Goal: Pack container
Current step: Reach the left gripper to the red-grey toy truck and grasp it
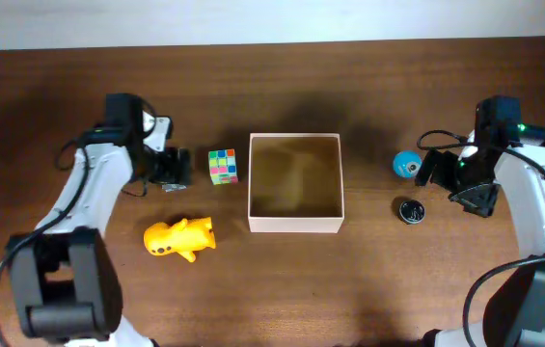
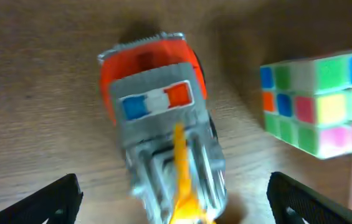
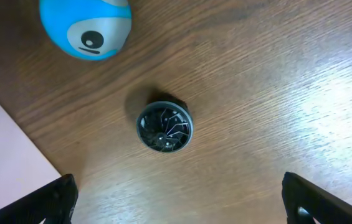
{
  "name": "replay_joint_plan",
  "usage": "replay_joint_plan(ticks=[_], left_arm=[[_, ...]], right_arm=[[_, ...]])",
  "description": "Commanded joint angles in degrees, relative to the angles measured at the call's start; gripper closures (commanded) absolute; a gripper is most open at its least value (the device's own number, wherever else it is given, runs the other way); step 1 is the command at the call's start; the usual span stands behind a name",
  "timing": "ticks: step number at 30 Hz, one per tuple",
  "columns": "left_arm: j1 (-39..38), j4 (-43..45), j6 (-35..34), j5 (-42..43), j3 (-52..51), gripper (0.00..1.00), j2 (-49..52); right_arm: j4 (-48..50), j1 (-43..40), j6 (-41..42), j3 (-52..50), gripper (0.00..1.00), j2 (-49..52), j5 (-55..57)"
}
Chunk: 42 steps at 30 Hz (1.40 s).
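Note:
The truck lies slanted between the open fingers of my left gripper. My left gripper should next turn in line with the truck and go down onto the truck's grey body (image 1: 174, 186) (image 2: 174, 168).
The container (image 1: 295, 222), a square open box with white walls and a tan inside, stands mid-table and looks empty. My left gripper (image 1: 171, 171) is open over an orange-and-grey toy truck (image 2: 156, 118). In the left wrist view the truck's near end lies between the open fingers (image 2: 176, 202). A colourful puzzle cube (image 1: 222, 166) sits just right of the truck and also shows in the left wrist view (image 2: 319, 102). My right gripper (image 1: 455, 185) is open and empty (image 3: 179, 205) above the table near a small black disc (image 3: 164, 127). A blue ball (image 3: 86, 28) lies beyond the disc.
A yellow animal toy (image 1: 180, 237) lies in front of the left gripper. The disc (image 1: 409, 210) and the ball (image 1: 406, 164) lie right of the box. The box wall shows at the left of the right wrist view (image 3: 1, 162).

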Motion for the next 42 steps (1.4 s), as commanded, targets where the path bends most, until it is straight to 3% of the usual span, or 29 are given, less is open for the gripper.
replay_joint_plan(ticks=[1, 8, 14, 16, 19, 22, 24, 26, 33, 36, 39, 42], left_arm=[[-4.0, 0.66, -3.15, -10.1, 0.59, 0.03, 2.67], [-5.25, 0.7, -12.07, -12.59, 0.57, 0.04, 6.29], [-4.72, 0.79, -13.94, -9.31, 0.57, 0.07, 9.57], [-4.74, 1.01, -13.94, -8.22, 0.57, 0.11, 10.69], [-4.74, 1.4, -13.92, -8.24, 0.57, 0.3, 11.15], [-4.74, 2.47, -13.9, -8.26, 0.63, 0.34, 11.15], [-4.79, 2.64, -13.9, -8.24, 0.92, 0.41, 11.08], [-4.79, 2.34, -13.9, -8.24, 1.31, 0.46, 11.08], [-4.79, -5.2, -13.88, -8.24, 8.04, 0.46, 11.04], [-4.92, -8.41, -13.88, -8.24, 11.15, 0.53, 11.02], [-4.96, -10.34, -13.88, -8.24, 13.29, 0.68, 11.02], [-5.09, -12.02, -13.9, -8.22, 15.17, 0.72, 10.84]], right_arm=[[-0.22, -0.26, 0.55, 0.63, 0.01, 0.26, -0.76], [-1.22, -0.26, 0.55, 0.63, 0.01, 0.26, -0.74], [-1.22, -0.22, 0.55, 0.63, 0.01, 0.26, -0.74], [-1.2, -0.22, 0.55, 0.63, 0.01, 0.26, -0.74], [-1.25, -0.22, 0.55, 0.63, 0.01, 0.26, -0.74], [-1.44, -0.22, 0.55, 0.63, 0.01, 0.26, -0.74], [-1.46, -0.22, 0.55, 0.63, 0.01, 0.26, -0.74], [-1.46, -0.2, 0.55, 0.63, 0.01, 0.26, -0.74], [-1.46, -0.22, 0.55, 0.63, 0.01, 0.26, -0.74], [-1.46, -0.2, 0.55, 0.63, 0.01, 0.26, -0.74], [-1.44, -0.22, 0.55, 0.63, 0.01, 0.26, -0.74], [-1.44, -0.22, 0.55, 0.63, 0.02, 0.26, -0.74]])
